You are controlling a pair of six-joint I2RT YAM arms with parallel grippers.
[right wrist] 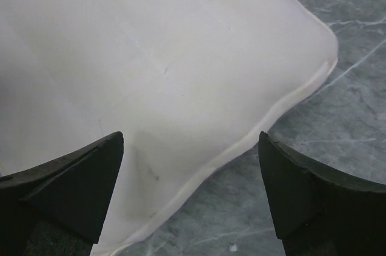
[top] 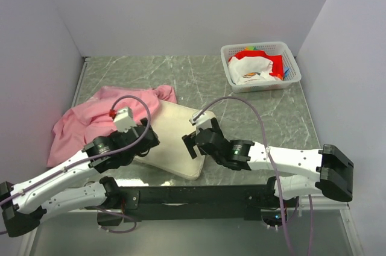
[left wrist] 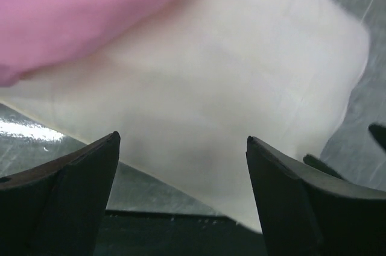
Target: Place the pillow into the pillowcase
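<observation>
My right gripper goes left in the top view and down to the pillow's left end next, because the pillowcase overlaps there.
The cream pillow lies flat near the table's front, its left part tucked against the pink pillowcase, which is bunched at the left. In the left wrist view the pillowcase overlaps the pillow at its upper left. My left gripper hovers over the pillow's left side, open, with nothing between its fingers. My right gripper stands open above the pillow's right edge. The right wrist view shows the pillow and its seam between the spread fingers, with nothing held.
A white basket holding red and white cloth stands at the back right. The grey marble table runs to white walls on three sides. A black rail crosses the near edge between the arm bases.
</observation>
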